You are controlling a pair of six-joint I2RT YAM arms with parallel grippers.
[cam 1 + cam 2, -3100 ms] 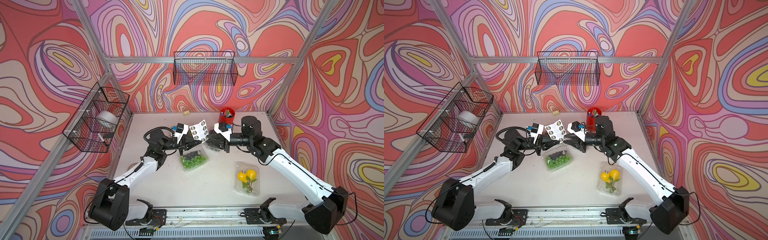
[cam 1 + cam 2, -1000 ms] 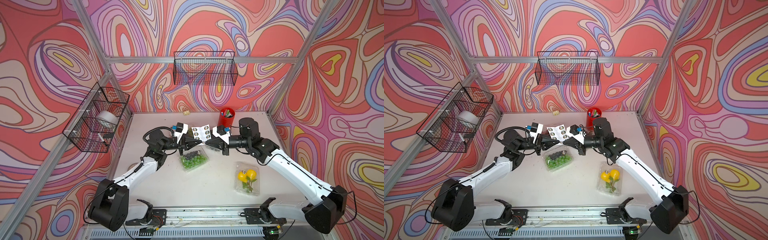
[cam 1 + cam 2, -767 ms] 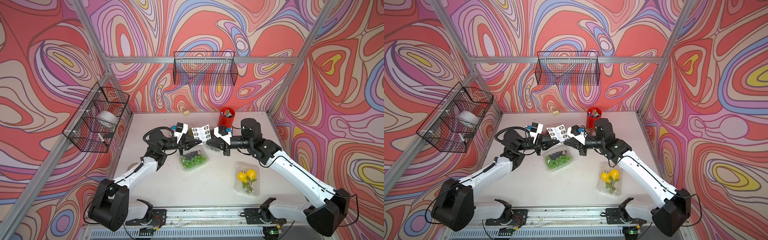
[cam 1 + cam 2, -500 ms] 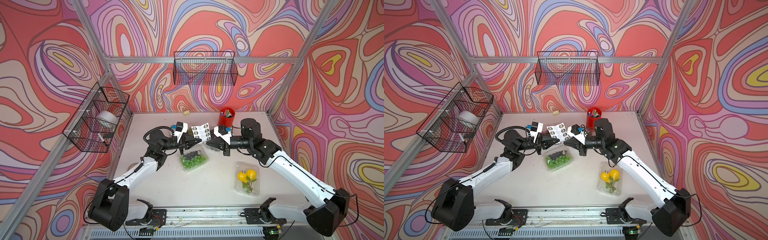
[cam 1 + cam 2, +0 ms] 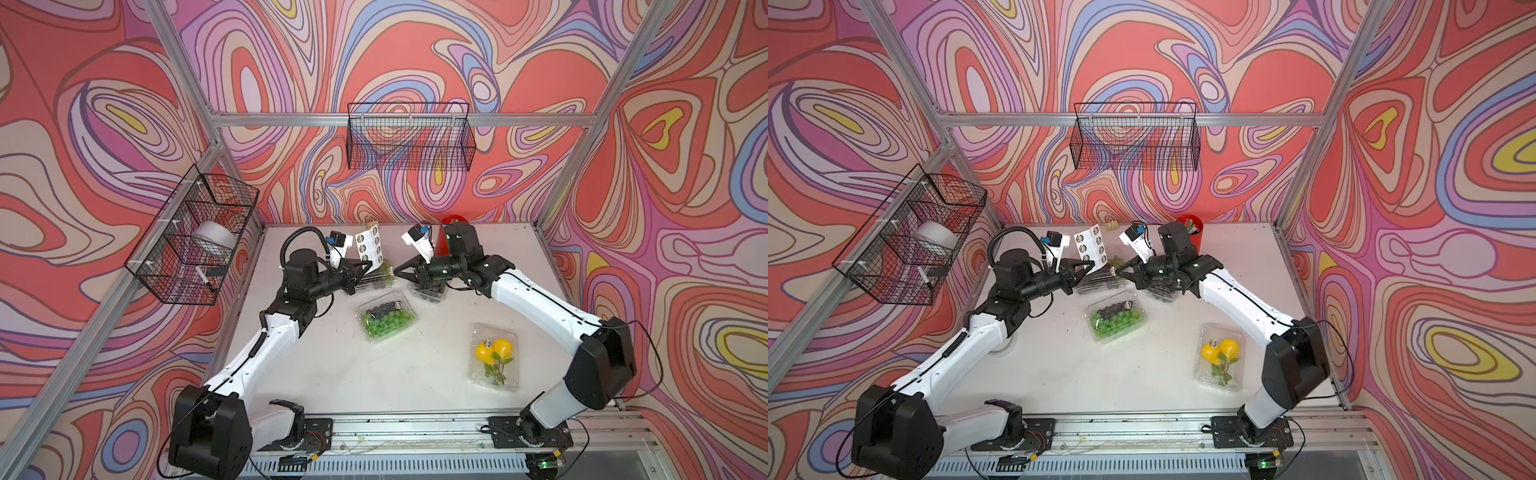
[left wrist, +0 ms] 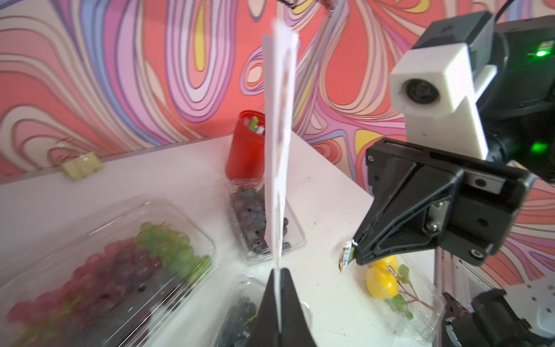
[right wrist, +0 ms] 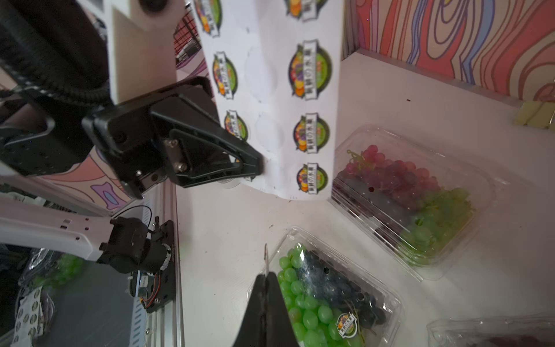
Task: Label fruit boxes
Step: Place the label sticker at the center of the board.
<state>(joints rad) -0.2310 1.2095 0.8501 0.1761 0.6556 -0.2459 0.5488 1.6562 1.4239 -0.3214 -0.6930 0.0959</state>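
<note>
Next, my left gripper needs to move down and back to release the sticker sheet, since bare tabletop (image 5: pixel 340 335) beside the middle fruit box lies below and back from it.
My left gripper (image 6: pixel 278 272) is shut on the lower edge of a white sticker sheet (image 7: pixel 279 90), which stands upright above the table in both top views (image 5: pixel 370 247). My right gripper (image 7: pixel 265 275) is shut on one round sticker (image 6: pixel 347 255), a short way from the sheet. A fruit box of green and dark grapes (image 5: pixel 386 318) lies in the middle with a sticker on its lid. The yellow-fruit box (image 5: pixel 494 361) at the front right also bears one. A box of red and green grapes (image 7: pixel 405 192) lies beyond the left gripper. A dark-grape box (image 6: pixel 261 222) sits under the right gripper.
A red pen cup (image 5: pixel 1192 232) stands at the back, partly behind my right wrist. A small yellowish clip (image 6: pixel 81 165) lies by the back wall. Black wire baskets hang on the back wall (image 5: pixel 409 141) and the left wall (image 5: pixel 195 245).
Both grippers have shifted toward the back left. A gap has opened between the sheet and the right gripper's tip, which carries a sticker.
</note>
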